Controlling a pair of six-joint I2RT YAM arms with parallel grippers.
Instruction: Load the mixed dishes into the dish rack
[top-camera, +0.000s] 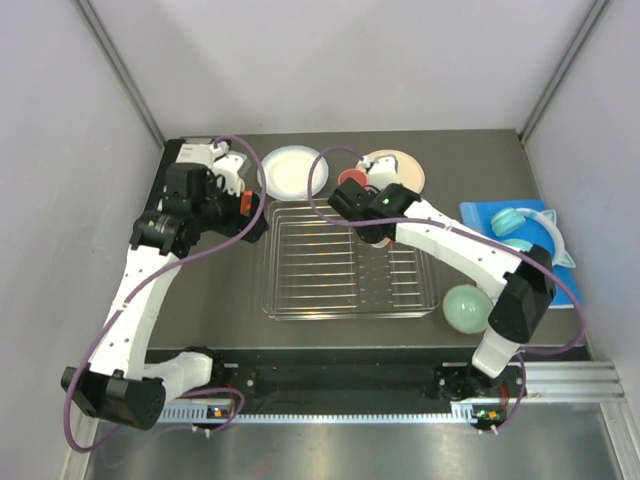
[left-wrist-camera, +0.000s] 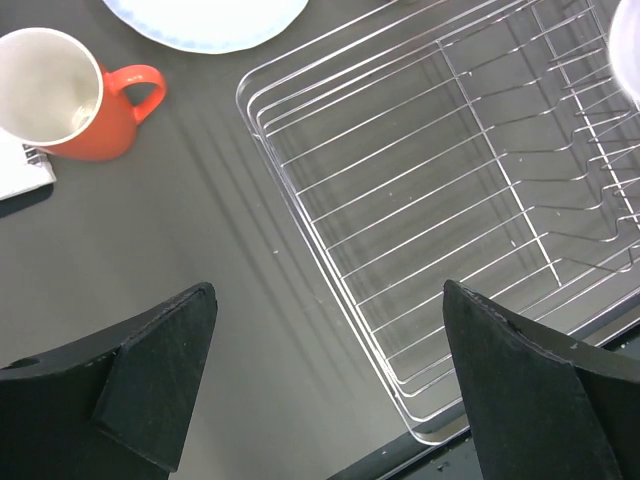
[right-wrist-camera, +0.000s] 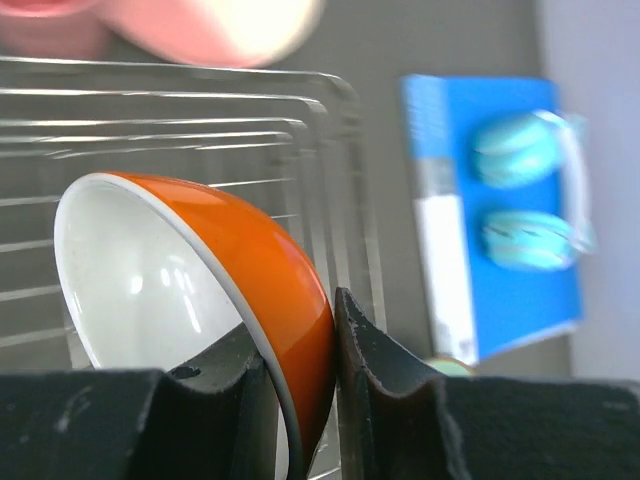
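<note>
My right gripper lowers the orange bowl and shifts toward the rack's side by the blue booklet (right-wrist-camera: 304, 222) next, onto the wires, since the bars are empty.
The dish rack (top-camera: 350, 270) lies mid-table with nothing in it that I can see. My right gripper (right-wrist-camera: 300, 370) is shut on the rim of an orange bowl (right-wrist-camera: 200, 270) with a white inside, tilted on edge above the rack's bars (right-wrist-camera: 300, 150). From above, that gripper (top-camera: 358, 188) and bowl (top-camera: 349, 178) hang over the rack's far edge. My left gripper (left-wrist-camera: 330, 380) is open with nothing between its fingers, above the table beside the rack's left rim (left-wrist-camera: 330, 290). An orange mug (left-wrist-camera: 70, 100) stands upright left of the rack. A blue-rimmed plate (top-camera: 290, 170) lies behind the rack.
A beige plate (top-camera: 400, 168) lies at the back, partly behind the right arm. A mint-green bowl (top-camera: 465, 307) sits right of the rack. Turquoise headphones (top-camera: 520, 225) rest on a blue booklet (top-camera: 560, 285) at the far right. Walls close in on both sides.
</note>
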